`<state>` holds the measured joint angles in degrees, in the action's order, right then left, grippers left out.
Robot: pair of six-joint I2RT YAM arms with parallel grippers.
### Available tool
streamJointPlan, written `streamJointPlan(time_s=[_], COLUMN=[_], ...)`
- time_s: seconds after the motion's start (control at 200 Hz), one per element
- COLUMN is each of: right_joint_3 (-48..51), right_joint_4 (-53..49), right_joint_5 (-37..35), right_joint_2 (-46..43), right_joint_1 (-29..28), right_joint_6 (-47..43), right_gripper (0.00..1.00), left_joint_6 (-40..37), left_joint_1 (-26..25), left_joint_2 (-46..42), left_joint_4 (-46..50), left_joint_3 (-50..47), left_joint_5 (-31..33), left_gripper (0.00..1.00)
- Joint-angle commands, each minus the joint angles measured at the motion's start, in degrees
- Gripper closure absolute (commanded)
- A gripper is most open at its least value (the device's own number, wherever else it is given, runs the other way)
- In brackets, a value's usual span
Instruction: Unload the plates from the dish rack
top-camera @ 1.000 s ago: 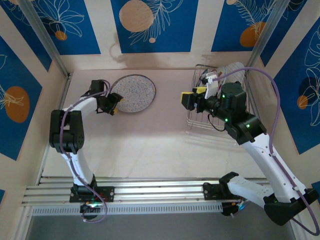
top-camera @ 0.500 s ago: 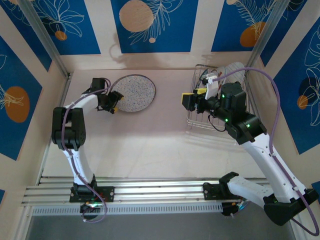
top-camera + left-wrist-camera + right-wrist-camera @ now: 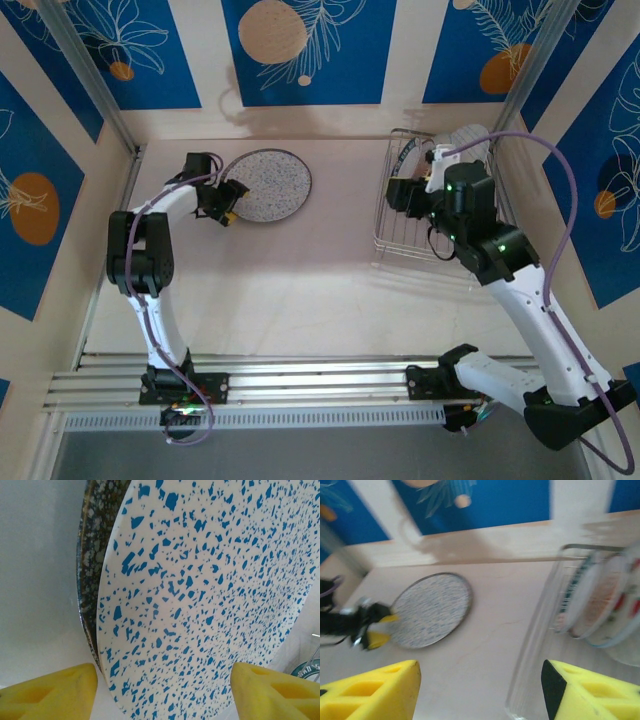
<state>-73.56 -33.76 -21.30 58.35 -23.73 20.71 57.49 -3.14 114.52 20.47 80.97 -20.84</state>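
Observation:
My right gripper moves across the rack [image 3: 400, 235] next and down onto the crosshatched plate's rim.
A round speckled plate [image 3: 266, 185] lies flat on the table at the back left. In the left wrist view this plate [image 3: 210, 580] is white with blue flecks and rests on a darker speckled plate [image 3: 92, 540]. My left gripper [image 3: 226, 203] is at its left rim, open, with the rim between the yellow fingertips [image 3: 50, 690]. The wire dish rack [image 3: 400, 235] stands at the back right with several upright plates [image 3: 466, 140] in it. My right gripper [image 3: 399, 194] hovers open over the rack's left side. The right wrist view shows the rack [image 3: 540, 630] and its plates [image 3: 600, 597], blurred.
Patterned blue and cream walls close in the table at the back and both sides. Bare table [image 3: 300, 280] lies between the speckled plate and the rack. The left gripper [image 3: 372, 630] shows by the plate [image 3: 431, 609] in the right wrist view.
My right gripper has pulled back to the right, over the rack's left edge. The left gripper has nudged slightly toward the plate's rim.

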Motion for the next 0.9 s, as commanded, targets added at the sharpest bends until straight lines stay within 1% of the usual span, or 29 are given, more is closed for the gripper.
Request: streamJointPlan(time_s=[0.0,0.11,0.205,0.275,0.36,0.42,0.475,0.61,0.68,0.75,0.895], right_joint_3=[-3.64,-4.65,-4.27,-3.60,-3.43,-3.05,-2.23,-0.90,0.31,0.68,-0.07], right_joint_4=[-5.79,-6.84,-4.54,-1.39,1.58,4.20,7.11,10.88,14.31,16.61,17.88], right_joint_5=[-9.10,-8.00,-6.35,-3.90,-1.99,-0.49,2.65,8.25,13.01,16.02,18.07], right_joint_2=[3.08,7.08,10.55,13.07,16.39,18.23,19.68,23.05,24.71,26.38,30.30], right_joint_1=[5.27,13.72,20.37,24.52,28.09,30.08,31.83,35.25,36.59,37.18,37.86], right_joint_6=[3.90,6.86,8.18,8.74,8.22,6.94,6.05,5.05,4.31,3.40,3.21], right_gripper=[0.34,0.35,0.35,0.36,0.37,0.38,0.40,0.42,0.43,0.43,0.45], left_joint_6=[-1.99,-2.21,-2.13,-1.88,-1.49,-1.33,-1.12,-1.05,-0.97,-1.01,-4.06], left_joint_1=[-0.27,-0.86,-1.63,-2.36,-3.40,-4.48,-5.66,-10.49,-13.77,-17.55,-25.05], left_joint_2=[-2.28,-4.41,-7.04,-9.40,-12.81,-15.66,-18.64,-26.32,-30.29,-33.71,-39.50], left_joint_4=[2.77,3.74,4.74,5.03,5.20,5.29,4.77,0.28,-4.48,-8.41,-12.42], left_joint_3=[1.08,0.21,-1.28,-2.95,-4.72,-5.86,-6.95,-10.11,-12.27,-13.97,-15.12], left_joint_5=[0.94,1.40,2.59,3.43,4.00,4.23,4.32,3.14,2.12,1.52,2.33], left_gripper=[0.26,0.21,0.17,0.15,0.14,0.14,0.14,0.14,0.14,0.14,0.15])
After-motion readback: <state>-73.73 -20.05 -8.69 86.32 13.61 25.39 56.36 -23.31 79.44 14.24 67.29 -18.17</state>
